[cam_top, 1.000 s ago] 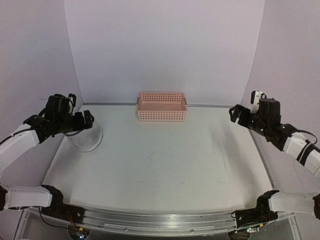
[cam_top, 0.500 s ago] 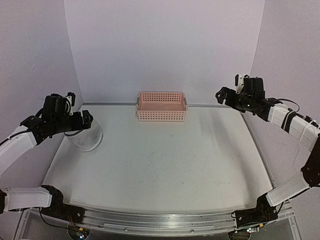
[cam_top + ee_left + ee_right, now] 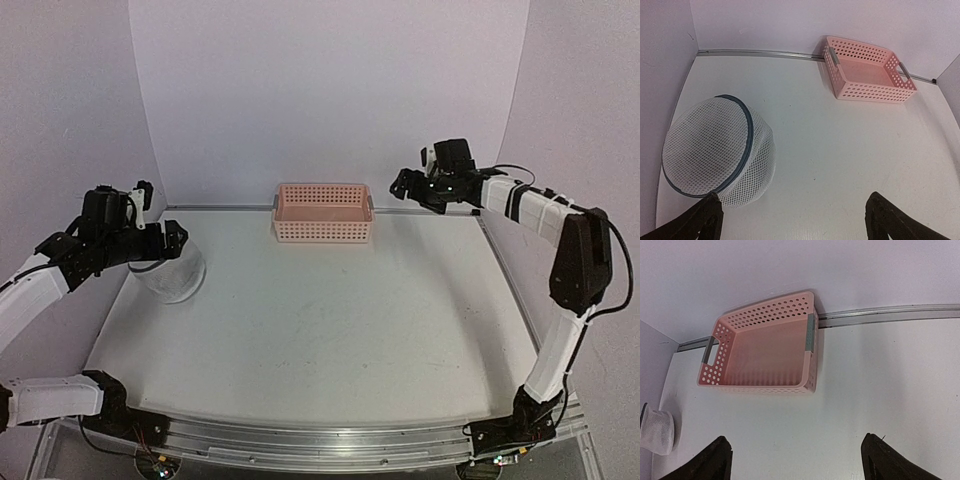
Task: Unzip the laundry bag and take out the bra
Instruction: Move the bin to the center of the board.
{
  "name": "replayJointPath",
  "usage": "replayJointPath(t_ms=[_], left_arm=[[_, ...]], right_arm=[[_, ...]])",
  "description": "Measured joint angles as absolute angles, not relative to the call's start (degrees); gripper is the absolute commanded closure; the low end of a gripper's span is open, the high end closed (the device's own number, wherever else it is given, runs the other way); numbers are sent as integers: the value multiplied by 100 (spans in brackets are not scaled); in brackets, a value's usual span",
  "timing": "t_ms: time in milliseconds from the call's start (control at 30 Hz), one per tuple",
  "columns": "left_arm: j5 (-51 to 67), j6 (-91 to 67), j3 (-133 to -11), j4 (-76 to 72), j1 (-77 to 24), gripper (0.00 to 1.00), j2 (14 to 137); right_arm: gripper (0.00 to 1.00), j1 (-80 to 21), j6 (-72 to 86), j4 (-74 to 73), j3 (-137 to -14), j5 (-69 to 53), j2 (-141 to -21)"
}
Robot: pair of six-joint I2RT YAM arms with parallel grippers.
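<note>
The robot's right gripper will next move down and to the left in the top view, onto the basket's rim (image 3: 371, 219) (image 3: 807, 366) next to the nearer grey handle, because this rim is thin.
The laundry bag (image 3: 172, 276), a small white mesh cylinder with a dark rim, lies tilted on its side at the table's left (image 3: 715, 150). It also shows small at the left edge of the right wrist view (image 3: 655, 432). The bra is hidden; I cannot make it out through the mesh. My left gripper (image 3: 165, 242) hovers over the bag's near side, open, with nothing between its fingers (image 3: 795, 222). Up at the back right, just right of the pink basket, my right gripper (image 3: 405, 186) stands open and empty (image 3: 797, 460).
A pink perforated basket (image 3: 323, 213) with grey handles stands against the back wall, empty inside (image 3: 765, 347) (image 3: 867, 72). White walls close in the table at the left, back and right. A metal rail (image 3: 890, 314) runs along the foot of the back wall.
The right arm has swung from the right side up and left to the back wall, ending beside the basket. The left arm and bag have barely moved.
</note>
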State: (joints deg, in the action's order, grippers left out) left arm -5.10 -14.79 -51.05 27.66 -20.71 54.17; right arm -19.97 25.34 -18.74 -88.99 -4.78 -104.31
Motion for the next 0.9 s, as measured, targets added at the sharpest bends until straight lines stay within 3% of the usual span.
replayJointPath(t_ms=[500,900], left_arm=[[-434,-1487,-4989,2764,-2071,0,5417],[-471,-1492,-4967,2764,-2071,0,5271]], right_arm=[[14,-2067,2943,-2598,-12042,-637,-13336],[24,-2067,3295,-2729,-13351,-663,-14573]])
